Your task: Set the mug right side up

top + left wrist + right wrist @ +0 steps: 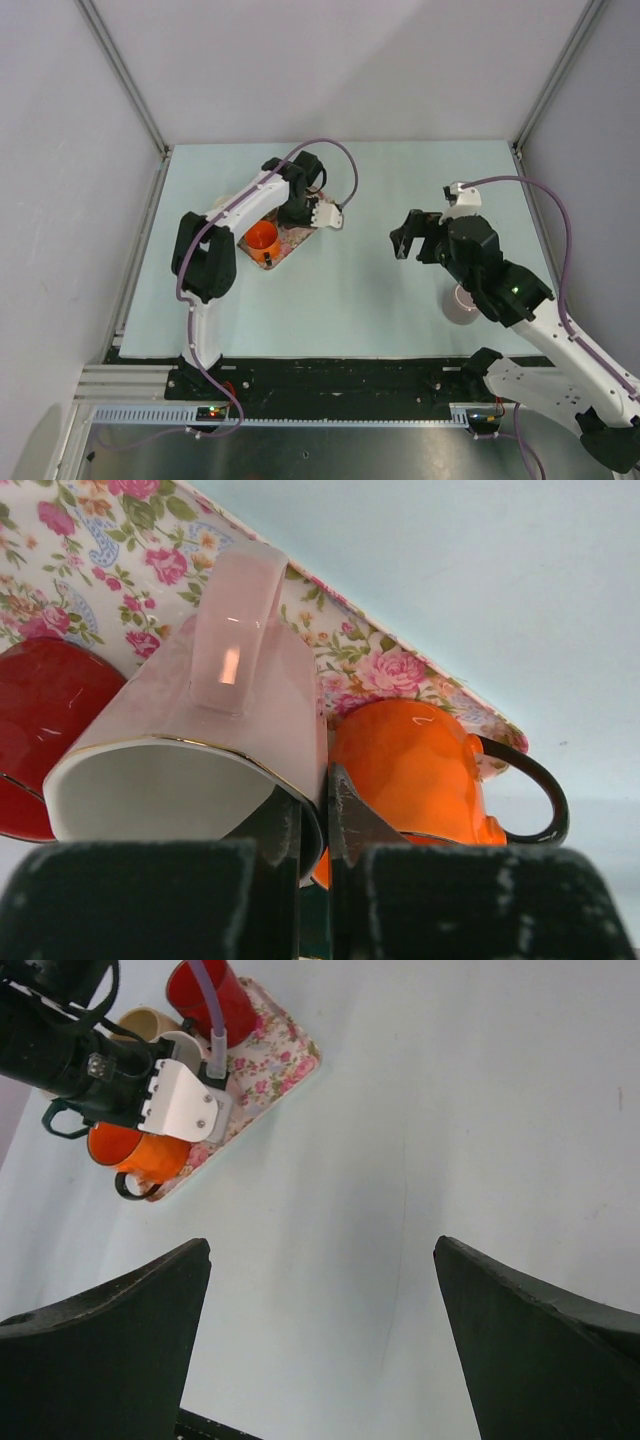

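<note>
My right gripper moves down, back and to its right in the top view onto the pinkish mug's handle next, since the mug sits below it that way.
A pale pink mug (pixel 250 710) with a gold rim is upright over the floral tray (pixel 400 670), handle toward the top of the left wrist view and mouth toward the camera. My left gripper (pixel 315 795) is shut on its rim, one finger inside and one outside. In the top view the left gripper (pixel 298 212) hides this mug over the tray (pixel 292 240). An orange mug (pixel 420 770) stands right beside it and also shows in the top view (pixel 262 237). My right gripper (pixel 320 1245) is open and empty above bare table, well right of the tray (pixel 403 240).
A red cup (pixel 45 710) stands on the tray left of the pink mug and shows in the right wrist view (pixel 212 998). Another pinkish cup (pixel 461 305) sits on the table under my right arm. Frame posts stand at the far corners.
</note>
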Available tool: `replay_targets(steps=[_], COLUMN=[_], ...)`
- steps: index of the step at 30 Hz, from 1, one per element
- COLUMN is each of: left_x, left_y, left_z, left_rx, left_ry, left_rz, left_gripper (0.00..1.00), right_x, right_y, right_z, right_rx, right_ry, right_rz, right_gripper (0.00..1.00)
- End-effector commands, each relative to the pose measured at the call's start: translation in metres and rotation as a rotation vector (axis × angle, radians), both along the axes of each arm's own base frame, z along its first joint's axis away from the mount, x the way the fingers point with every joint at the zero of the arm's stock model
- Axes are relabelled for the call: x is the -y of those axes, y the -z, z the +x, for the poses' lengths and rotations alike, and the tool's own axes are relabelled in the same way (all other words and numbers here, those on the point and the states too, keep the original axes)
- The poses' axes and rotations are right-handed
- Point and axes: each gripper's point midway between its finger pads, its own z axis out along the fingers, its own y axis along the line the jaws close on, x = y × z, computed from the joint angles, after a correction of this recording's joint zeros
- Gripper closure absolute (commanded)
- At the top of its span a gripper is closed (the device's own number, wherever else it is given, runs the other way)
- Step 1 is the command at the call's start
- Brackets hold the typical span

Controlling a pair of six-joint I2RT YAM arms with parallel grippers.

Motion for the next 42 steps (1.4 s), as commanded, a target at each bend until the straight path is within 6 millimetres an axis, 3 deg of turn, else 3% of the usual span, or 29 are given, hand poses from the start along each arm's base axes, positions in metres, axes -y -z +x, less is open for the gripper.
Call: replay_targets(steps=[1,5,9,12,16,22,27,34,42], left_x=[0.0,-0.008,-0.013,-0.01,-0.006,-0.002,0.0,0.02,0.026], left_y=[-0.014,-0.005,-0.005,-0.014,-0.029,-0.058,-0.075,-0.116,-0.131], left_z=[0.019,0.013,0.007,0.006,0.006,0.01,0.003,-0.021,-0.044], left_rx=[0.073,0.048,0.041,0.05,0.071,0.139,0.171,0.162,0.14], left_ry=[0.023,0.018,0.008,0.005,0.005,-0.019,-0.066,-0.176,-0.255], left_rz=[-0.011,0.02,0.021,-0.02,-0.063,-0.103,-0.131,-0.341,-0.411], left_gripper=[0.99,0.96,0.79,0.66,0.49,0.31,0.26,0.24,0.21], right_x=[0.026,0.064,0.101,0.127,0.149,0.192,0.202,0.216,0.218], right_y=[0.004,0.022,0.032,0.036,0.045,0.074,0.114,0.164,0.193], right_z=[-0.001,-0.005,-0.006,-0.012,-0.02,-0.049,-0.052,-0.062,-0.042], right_rx=[-0.031,-0.099,-0.116,-0.143,-0.165,-0.267,-0.437,-0.626,-0.659], right_ry=[0.127,0.321,0.489,0.651,0.726,0.982,1.029,1.142,1.139], right_rz=[0.005,-0.016,-0.067,0.021,0.067,0.197,0.331,0.537,0.628], right_gripper=[0.01,0.01,0.01,0.01,0.01,0.05,0.17,0.23,0.31])
